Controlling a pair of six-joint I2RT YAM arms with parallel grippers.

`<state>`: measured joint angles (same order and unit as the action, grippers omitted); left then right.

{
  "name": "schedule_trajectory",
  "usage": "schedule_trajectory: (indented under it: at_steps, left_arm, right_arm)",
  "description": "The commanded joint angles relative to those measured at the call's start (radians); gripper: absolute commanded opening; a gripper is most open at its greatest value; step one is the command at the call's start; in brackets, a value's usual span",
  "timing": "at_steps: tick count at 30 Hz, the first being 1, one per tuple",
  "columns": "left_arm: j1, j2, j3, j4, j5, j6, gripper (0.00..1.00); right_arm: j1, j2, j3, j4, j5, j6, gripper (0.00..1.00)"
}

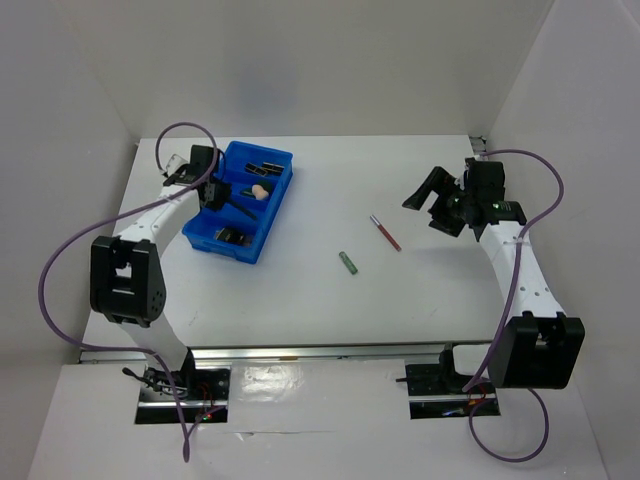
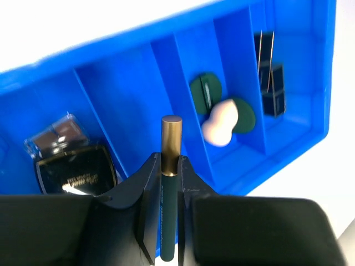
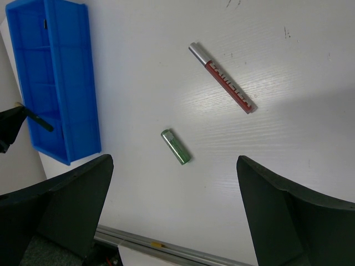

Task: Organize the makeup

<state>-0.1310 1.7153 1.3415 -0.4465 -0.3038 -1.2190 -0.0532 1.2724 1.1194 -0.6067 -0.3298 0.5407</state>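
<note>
Next, my left gripper moves slightly farther over the empty section of the tray between the sponge (image 2: 220,124) and the square compact and releases the thin dark pencil (image 2: 170,185).
My left gripper (image 2: 168,166) is shut on a thin dark pencil with a gold cap (image 2: 171,144) and holds it above the blue tray (image 1: 275,205). It also shows over the tray in the top view (image 1: 222,193). The tray holds a beige sponge (image 2: 220,124), dark green round powder puffs (image 2: 205,91), a dark square compact (image 2: 77,172), an eyeshadow palette (image 2: 55,136) and black-gold lipstick tubes (image 2: 270,83). My right gripper (image 1: 432,195) is open and empty, high above the table. A red pencil (image 3: 222,86) and a short green tube (image 3: 176,147) lie on the white table below it.
The blue tray shows at the upper left of the right wrist view (image 3: 52,83). White walls close the table at the back and both sides. A metal rail (image 3: 166,248) runs along the near edge.
</note>
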Motion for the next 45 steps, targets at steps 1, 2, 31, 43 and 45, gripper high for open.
schedule_trajectory:
  at_steps: [1, 2, 31, 43, 45]
  left_arm:
    - [0.018, 0.007, -0.001, 0.045, -0.009, -0.073, 0.00]
    - [0.018, 0.007, -0.001, 0.045, -0.018, -0.073, 0.00]
    - [-0.106, 0.035, 0.169, 0.029, -0.202, 0.193, 0.71]
    - [-0.418, 0.064, 0.397, -0.214, -0.081, 0.455, 0.69]
    - [-0.388, 0.034, 0.383, -0.241, -0.067, 0.457, 0.67]
  right_arm:
    - [-0.007, 0.004, 0.007, 0.025, -0.011, -0.012, 1.00]
    - [-0.007, 0.004, 0.007, 0.025, -0.002, -0.012, 1.00]
    - [-0.007, 0.004, 0.016, 0.007, 0.011, -0.012, 1.00]
    - [0.183, 0.057, 0.060, 0.018, 0.012, -0.226, 0.86]
    - [0.330, 0.117, 0.118, -0.045, 0.090, -0.297, 0.89]
